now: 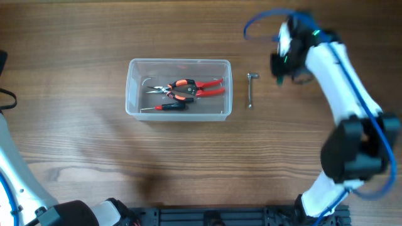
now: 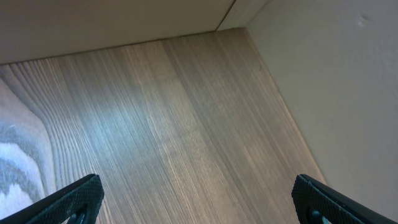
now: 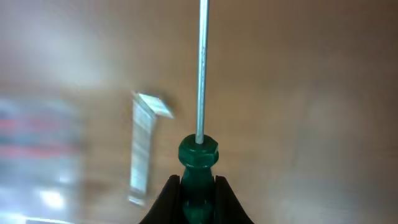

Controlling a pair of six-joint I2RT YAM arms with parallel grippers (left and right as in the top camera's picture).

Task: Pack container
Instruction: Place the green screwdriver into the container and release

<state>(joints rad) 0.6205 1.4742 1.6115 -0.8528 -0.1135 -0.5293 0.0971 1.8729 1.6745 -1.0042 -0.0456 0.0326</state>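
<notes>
I should next carry my right gripper past the wrench while turning it, then lower it into the container's near side point(image 1: 196, 109) by the small screwdriver, where the container's bare bottom shows.
The clear plastic container point(image 1: 179, 89) sits at the table's middle and holds red-handled pliers point(image 1: 188, 88) and a small black-and-red screwdriver point(image 1: 168, 107). A metal L-shaped wrench point(image 1: 250, 90) lies on the table just right of the container; it also shows blurred in the right wrist view point(image 3: 144, 146). My right gripper point(image 1: 284, 64) is right of the wrench, above the table, shut point(image 3: 198, 193) on a green-handled screwdriver point(image 3: 199, 155) whose steel shaft points away. My left gripper point(image 2: 199, 202) is open and empty over bare wood; it is out of the overhead view.
The table's far edge meets a pale wall in the left wrist view point(image 2: 348, 74). My right arm point(image 1: 339, 107) reaches from the front right. Part of my left arm's base point(image 1: 19, 188) is at the front left.
</notes>
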